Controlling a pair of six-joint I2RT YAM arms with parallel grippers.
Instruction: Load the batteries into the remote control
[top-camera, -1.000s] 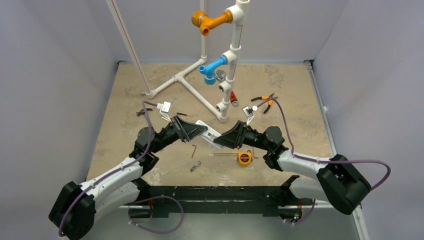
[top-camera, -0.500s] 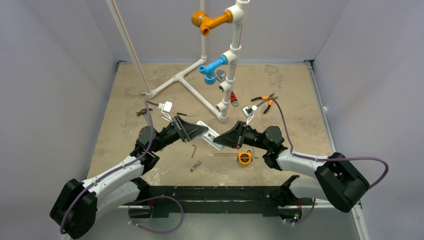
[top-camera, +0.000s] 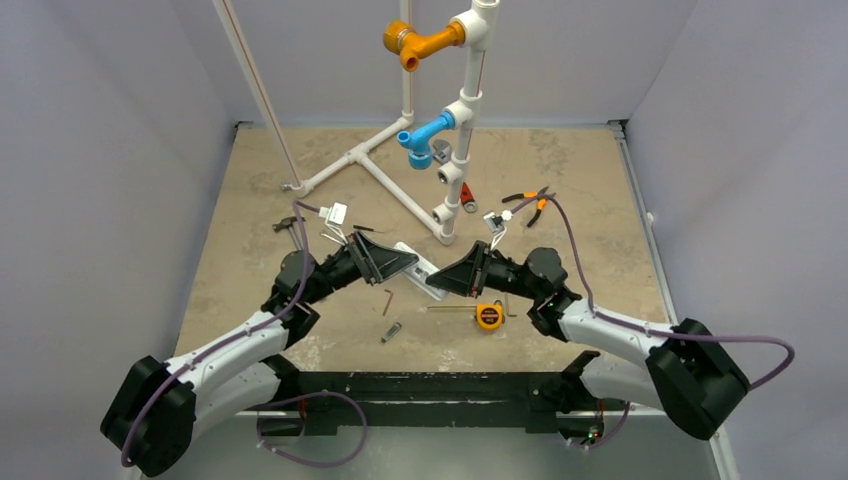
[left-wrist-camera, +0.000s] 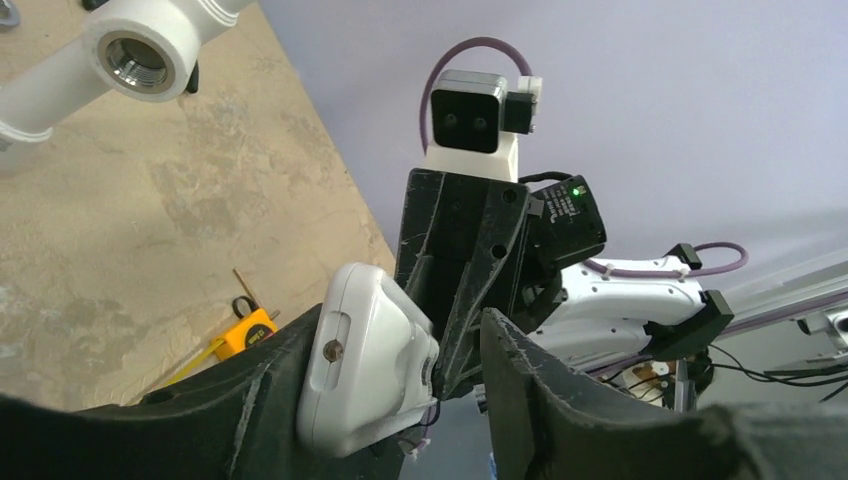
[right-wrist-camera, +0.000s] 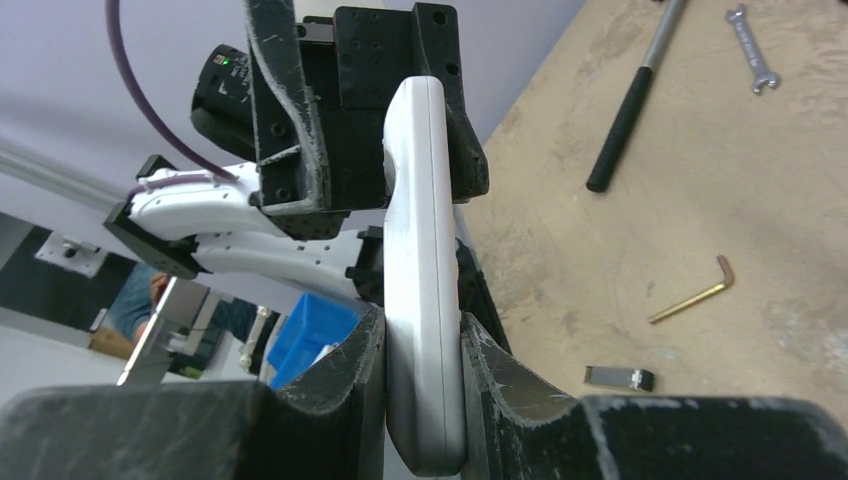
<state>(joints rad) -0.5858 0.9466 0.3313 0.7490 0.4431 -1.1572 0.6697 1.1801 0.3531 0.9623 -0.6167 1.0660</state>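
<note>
The left gripper is opening and leaves the remote to the robot's right gripper, so the right gripper will next swing away and down to release the remote on the tabletop (top-camera: 518, 304) beside the tape measure.
The white remote control (top-camera: 420, 268) hangs in the air between both grippers, above the middle of the table. My right gripper (top-camera: 450, 280) is shut on its long sides; in the right wrist view the remote (right-wrist-camera: 420, 250) stands edge-on, clamped between the fingers (right-wrist-camera: 422, 345). My left gripper (top-camera: 398, 262) is open around the far end. In the left wrist view the remote (left-wrist-camera: 365, 360) rests against one finger (left-wrist-camera: 250, 400), with a gap to the other finger (left-wrist-camera: 540, 400). No batteries show in any view.
An orange tape measure (top-camera: 488, 316) with its tape pulled out, a hex key (top-camera: 388, 300) and a small grey metal piece (top-camera: 391, 332) lie below the grippers. A white pipe frame (top-camera: 400, 190), a small red-and-black item (top-camera: 467, 196) and pliers (top-camera: 530, 203) stand behind.
Both grippers stay at the remote. The right arm's elbow has drifted to the right and the left wrist has shifted slightly. The remote has barely moved.
</note>
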